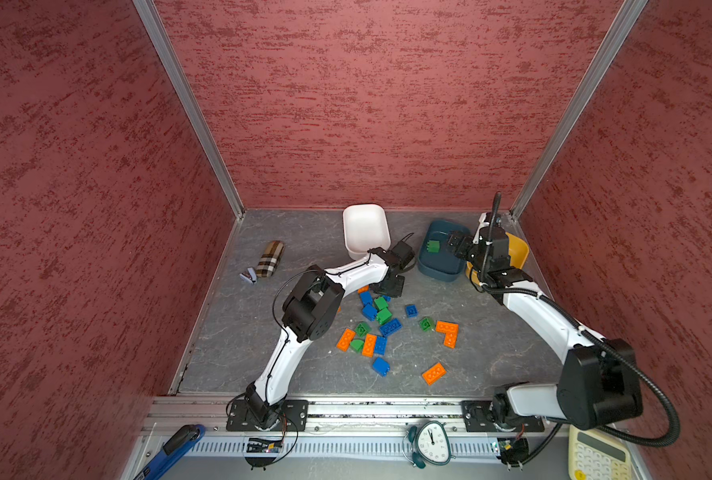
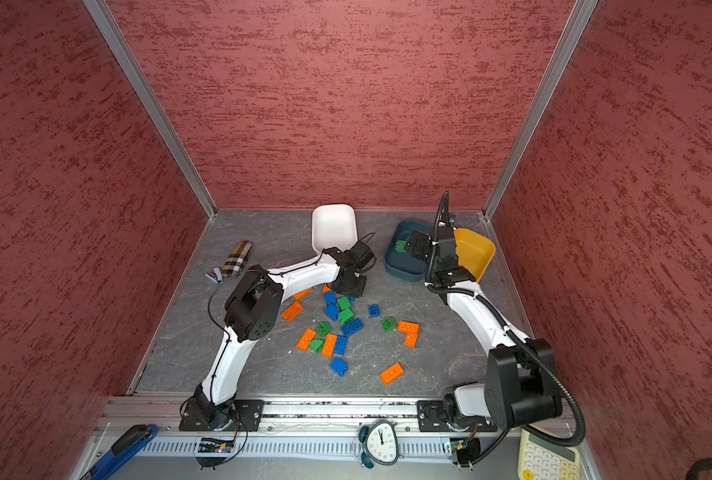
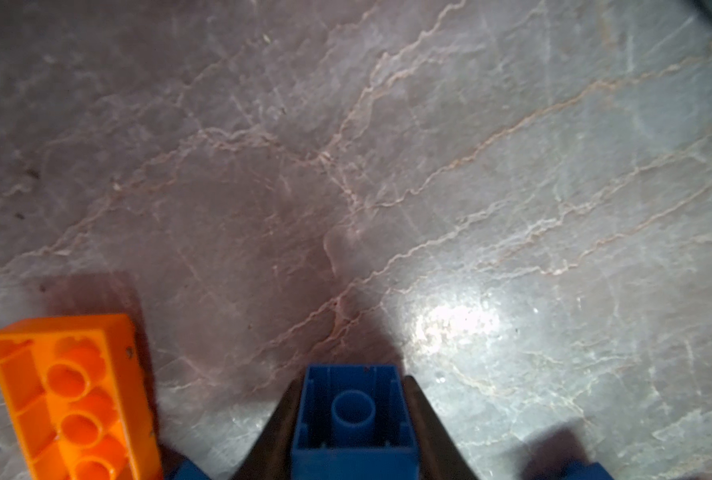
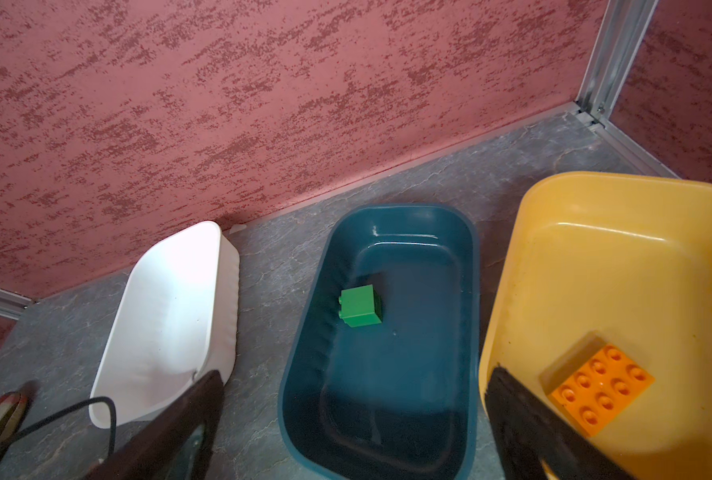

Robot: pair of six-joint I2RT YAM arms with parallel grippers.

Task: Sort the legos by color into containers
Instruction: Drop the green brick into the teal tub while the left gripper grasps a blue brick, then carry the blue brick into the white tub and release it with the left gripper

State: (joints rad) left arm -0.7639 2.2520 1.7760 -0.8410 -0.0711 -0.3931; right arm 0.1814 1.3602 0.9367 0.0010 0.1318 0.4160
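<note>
My left gripper lifts up and outward over the white container (image 1: 365, 229) next and releases the blue lego, since that empty container stands outward of the gripper.
My left gripper (image 3: 352, 380) is shut on a blue lego (image 3: 352, 419), hollow underside facing the camera, low over the table. Beside it lies an upturned orange lego (image 3: 75, 399). In both top views this gripper (image 1: 389, 286) is at the far edge of the loose legos (image 1: 381, 324) in orange, blue and green. My right gripper (image 4: 352, 382) hangs open and empty over the teal container (image 4: 387, 395), which holds a green lego (image 4: 360, 307). The yellow container (image 4: 595, 257) holds an orange lego (image 4: 601, 386). The white container (image 4: 171, 316) shows nothing inside.
A plaid pouch (image 1: 270, 258) and a small clip (image 1: 249, 275) lie at the far left. Red walls close in three sides. Past the front rail are a clock (image 1: 431, 442), a calculator (image 1: 597, 455) and a blue tool (image 1: 171, 451).
</note>
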